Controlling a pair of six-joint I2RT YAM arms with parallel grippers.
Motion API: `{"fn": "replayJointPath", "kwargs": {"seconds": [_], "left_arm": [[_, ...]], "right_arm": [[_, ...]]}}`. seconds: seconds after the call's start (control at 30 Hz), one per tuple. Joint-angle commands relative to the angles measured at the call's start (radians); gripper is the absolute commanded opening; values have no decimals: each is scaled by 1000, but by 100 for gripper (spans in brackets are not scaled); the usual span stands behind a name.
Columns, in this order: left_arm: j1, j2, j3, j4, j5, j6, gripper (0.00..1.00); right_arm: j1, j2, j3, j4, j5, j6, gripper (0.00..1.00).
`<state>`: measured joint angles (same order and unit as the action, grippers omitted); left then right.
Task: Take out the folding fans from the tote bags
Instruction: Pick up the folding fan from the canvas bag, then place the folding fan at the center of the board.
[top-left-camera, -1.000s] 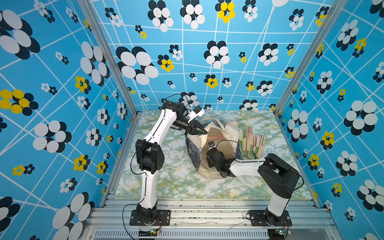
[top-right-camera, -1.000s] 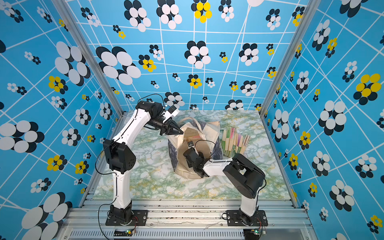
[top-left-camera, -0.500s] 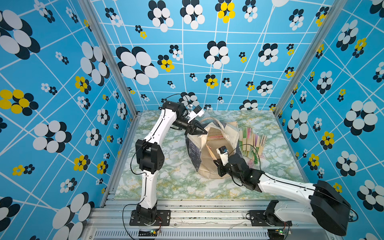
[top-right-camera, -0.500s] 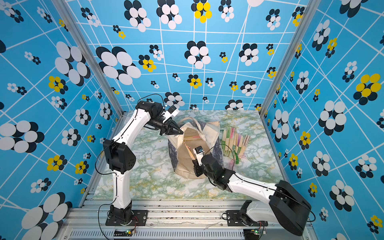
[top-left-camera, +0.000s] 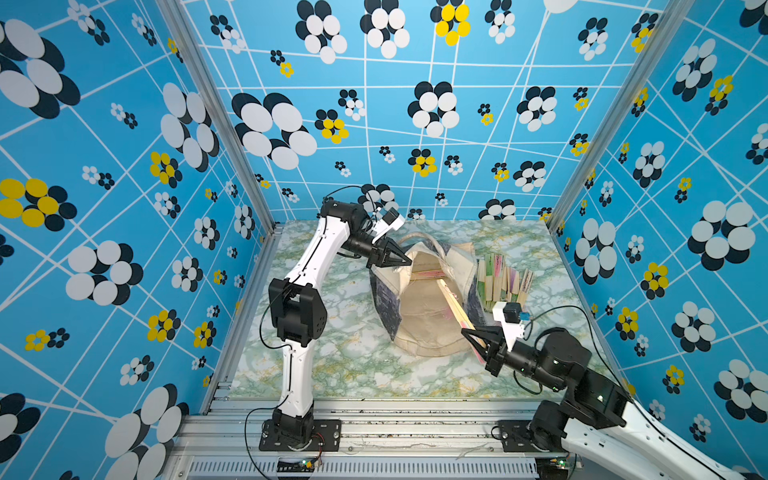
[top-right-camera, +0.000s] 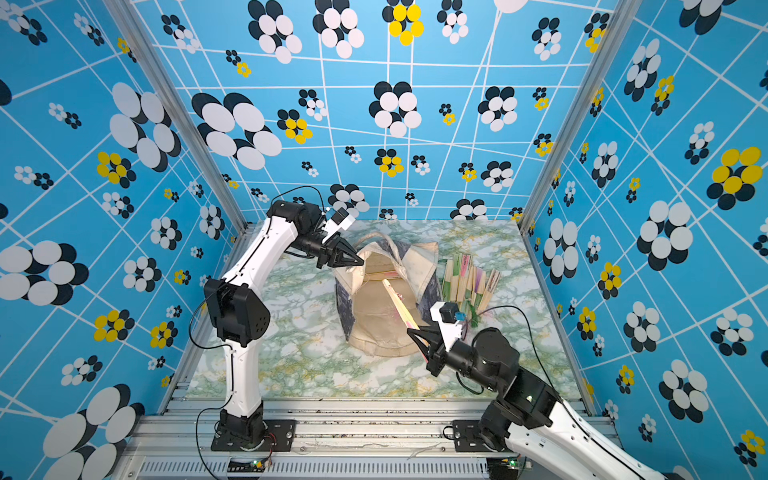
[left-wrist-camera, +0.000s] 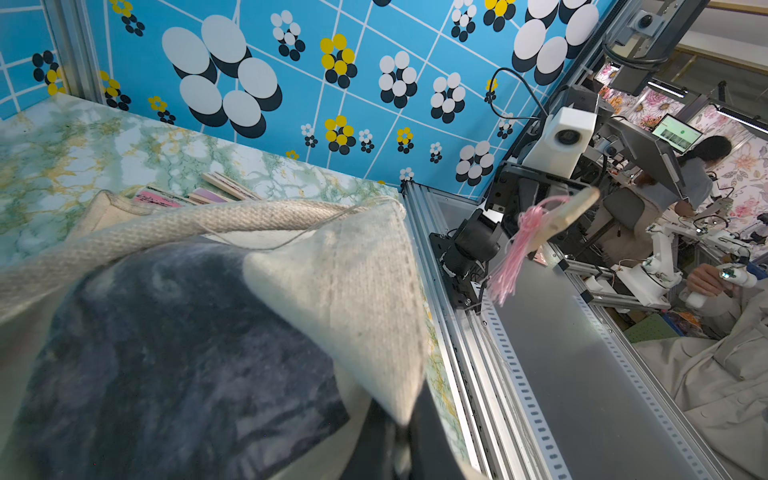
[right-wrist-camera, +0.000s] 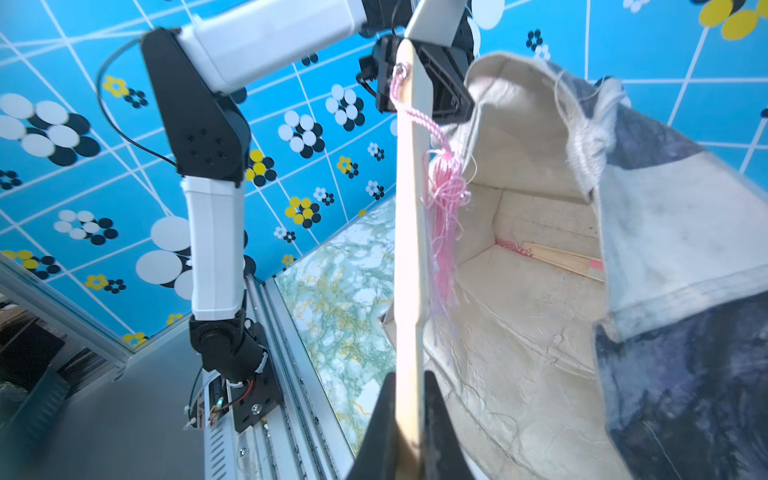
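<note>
I need to swing my right gripper away from the bag's opening next, outward and down onto the fan pile, and let go, because several other fans are already lying beside the bag (top-left-camera: 419, 324).
The cream tote bag (top-left-camera: 419, 324) (top-right-camera: 370, 320) lies on the table with its mouth held up. My left gripper (top-left-camera: 405, 262) (top-right-camera: 358, 262) (left-wrist-camera: 397, 424) is shut on the bag's rim (left-wrist-camera: 365, 291). My right gripper (top-left-camera: 473, 338) (top-right-camera: 417, 338) (right-wrist-camera: 409, 378) is shut on one end of a pale folding fan (top-left-camera: 455, 307) (top-right-camera: 397, 301) (right-wrist-camera: 409, 232) with a pink tassel (right-wrist-camera: 446, 208). This fan slants up over the bag's mouth. Another fan (right-wrist-camera: 557, 257) lies inside the bag. Several fans (top-left-camera: 503, 282) (top-right-camera: 469, 278) lie in a pile on the table right of the bag.
The marble-patterned table (top-left-camera: 340, 365) is walled by blue flowered panels on three sides, with a metal rail (top-left-camera: 374, 419) along the front. The fan pile sits between the bag and the right wall.
My right arm has drawn back from the bag toward the front right, pulling the fan out along with it. The left arm has kept still on the rim.
</note>
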<state>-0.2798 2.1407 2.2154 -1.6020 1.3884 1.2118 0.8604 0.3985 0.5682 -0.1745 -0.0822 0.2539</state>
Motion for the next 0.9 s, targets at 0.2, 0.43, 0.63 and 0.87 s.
{"fn": "replayJointPath", "kwargs": {"seconds": [0.2,0.43,0.63,0.87], "left_arm": [[8,-40,11,-200,55,9,0],[-1,-44,10,-200,52,6,0],[-6,-49,12,-200,50,8,0],[-11,-43,18,-200,50,8,0]], "right_arm": [[-6,-209,58,-186,579,-33,0],[-6,-133,8,-197,896,-110,0],[-24,-162,-25,-161,934,-124,0],[-72,78,94,-211,827,-151,0]]}}
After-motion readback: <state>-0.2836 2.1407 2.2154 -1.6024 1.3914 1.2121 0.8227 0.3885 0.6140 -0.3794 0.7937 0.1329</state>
